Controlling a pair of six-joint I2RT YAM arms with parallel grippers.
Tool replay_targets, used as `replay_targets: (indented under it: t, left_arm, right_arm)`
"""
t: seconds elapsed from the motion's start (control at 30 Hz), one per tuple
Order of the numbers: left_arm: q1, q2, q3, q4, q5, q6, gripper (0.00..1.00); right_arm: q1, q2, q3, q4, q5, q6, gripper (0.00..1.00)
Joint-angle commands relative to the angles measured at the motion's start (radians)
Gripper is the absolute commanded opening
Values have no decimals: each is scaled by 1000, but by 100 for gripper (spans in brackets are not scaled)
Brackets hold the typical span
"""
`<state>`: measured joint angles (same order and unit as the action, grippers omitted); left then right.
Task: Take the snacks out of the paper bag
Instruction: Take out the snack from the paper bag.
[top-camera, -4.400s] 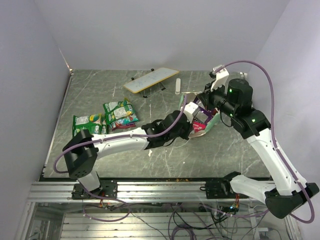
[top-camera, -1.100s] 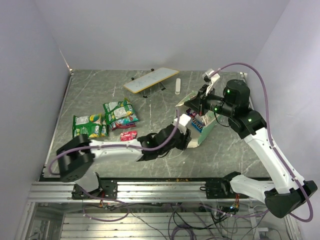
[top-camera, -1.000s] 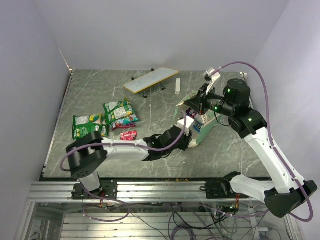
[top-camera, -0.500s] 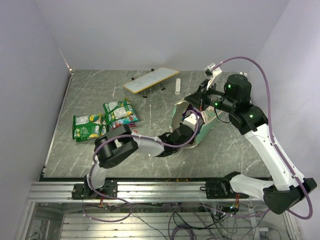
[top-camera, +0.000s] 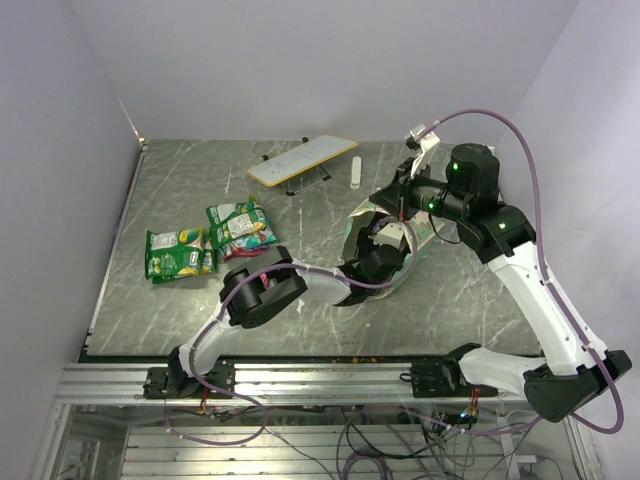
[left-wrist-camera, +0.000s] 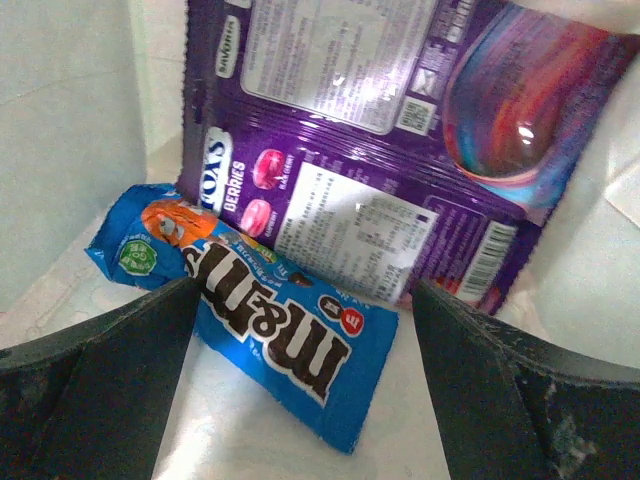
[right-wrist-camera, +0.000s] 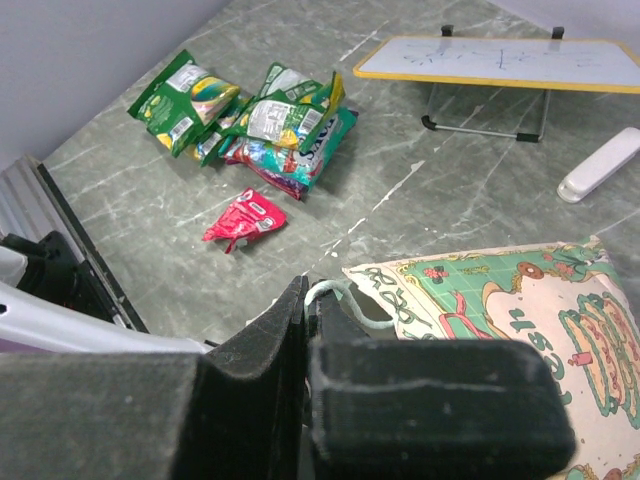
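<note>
My left gripper moves deeper into the bag next, since the blue packet lies between my fingers. Then it closes across the packet's lettered middle (left-wrist-camera: 269, 314).
The mint-green paper bag (top-camera: 352, 228) lies tilted on the table, its printed side (right-wrist-camera: 520, 300) facing up. My right gripper (right-wrist-camera: 312, 298) is shut on its white cord handle (right-wrist-camera: 335, 292) and holds the mouth up. My left gripper (left-wrist-camera: 300, 400) is inside the bag, open, with its fingers (left-wrist-camera: 90, 390) either side of a blue packet (left-wrist-camera: 260, 335). A purple packet (left-wrist-camera: 370, 150) lies just beyond it. Other snacks lie on the table to the left: green packets (top-camera: 176, 252) (top-camera: 240, 226) and a small red one (right-wrist-camera: 245, 218).
A flat white board on black legs (top-camera: 302, 159) stands at the back, with a small white oblong object (top-camera: 354, 172) beside it. The left arm's elbow (top-camera: 262, 290) hangs over the table near the snacks. Walls close in on the left and right.
My left gripper has opened wide and pushed deeper into the bag, its elbow swinging right. The right gripper has lifted the handle a little, opening the bag's mouth further.
</note>
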<state>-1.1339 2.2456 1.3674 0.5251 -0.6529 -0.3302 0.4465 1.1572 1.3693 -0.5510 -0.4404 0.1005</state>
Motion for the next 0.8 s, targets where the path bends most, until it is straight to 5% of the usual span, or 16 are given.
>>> replay_targets:
  t: [0.0, 0.43, 0.57, 0.77]
  left_arm:
    - [2, 61, 75, -84, -158, -34, 100]
    - [3, 132, 70, -199, -115, -118, 87]
    - [3, 119, 31, -222, -67, -104, 56]
    - [3, 28, -51, -237, -11, -98, 42]
  right_arm:
    - [0, 7, 30, -27, 6, -26, 0]
    - [-1, -23, -3, 8, 50, -1, 0]
    - [-2, -28, 3, 21, 95, -20, 0]
    - [-2, -22, -4, 43, 138, -23, 0]
